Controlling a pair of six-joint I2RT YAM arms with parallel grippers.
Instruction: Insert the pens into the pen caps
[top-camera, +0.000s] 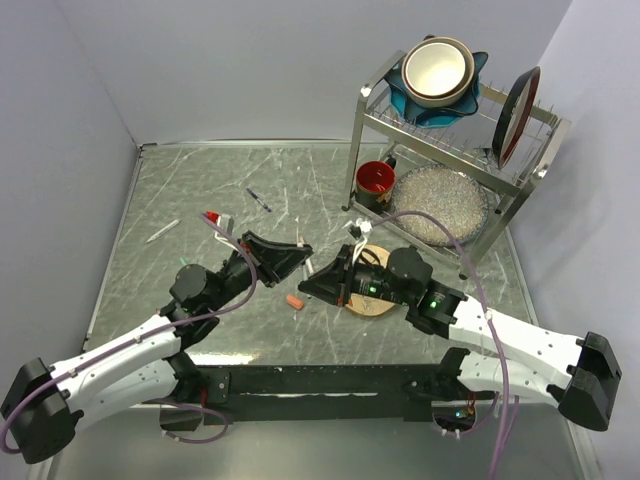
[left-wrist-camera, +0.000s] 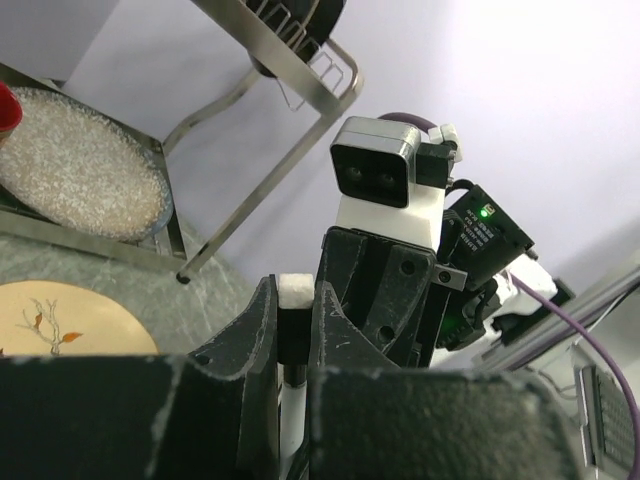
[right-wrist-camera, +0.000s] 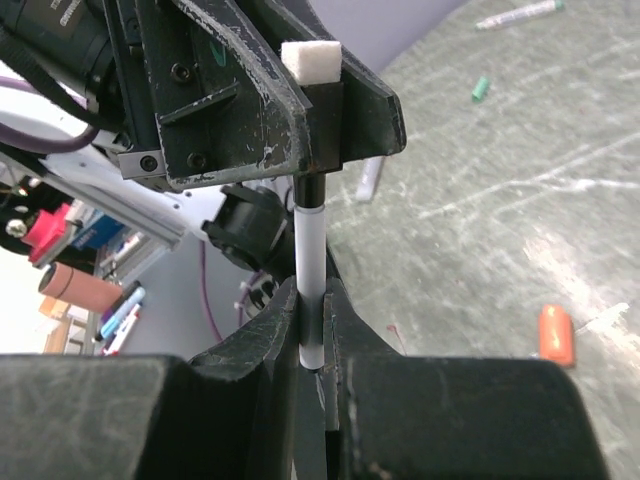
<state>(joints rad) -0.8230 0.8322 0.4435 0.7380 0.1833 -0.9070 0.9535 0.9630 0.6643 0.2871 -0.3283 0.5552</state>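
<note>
The left gripper turns downward next and lowers the capped pen onto the tabletop (top-camera: 300, 268) beside the lying white pen to release it. The black cap covers the end of the capped pen's body.
Above the table's middle, my two grippers meet tip to tip on one pen (right-wrist-camera: 310, 250) with a white barrel. My right gripper (right-wrist-camera: 312, 300) (top-camera: 318, 283) is shut on the barrel. My left gripper (left-wrist-camera: 295, 295) (top-camera: 303, 254) is shut on the black pen cap (left-wrist-camera: 294, 330) (right-wrist-camera: 320, 110) with a white end, which sits over the pen's far end. An orange-red pen cap (top-camera: 294, 300) (right-wrist-camera: 555, 334) lies on the table below them. Other pens lie to the far left: a dark one (top-camera: 259, 200) and a white one (top-camera: 162, 231).
A metal dish rack (top-camera: 365, 140) stands at the back right with bowls (top-camera: 438, 70) on top and a glass dish (top-camera: 440, 205) below. A red cup (top-camera: 376, 180) sits beside it. A round tan plate (top-camera: 375, 305) lies under my right arm. A small green cap (right-wrist-camera: 480, 88) lies on the table.
</note>
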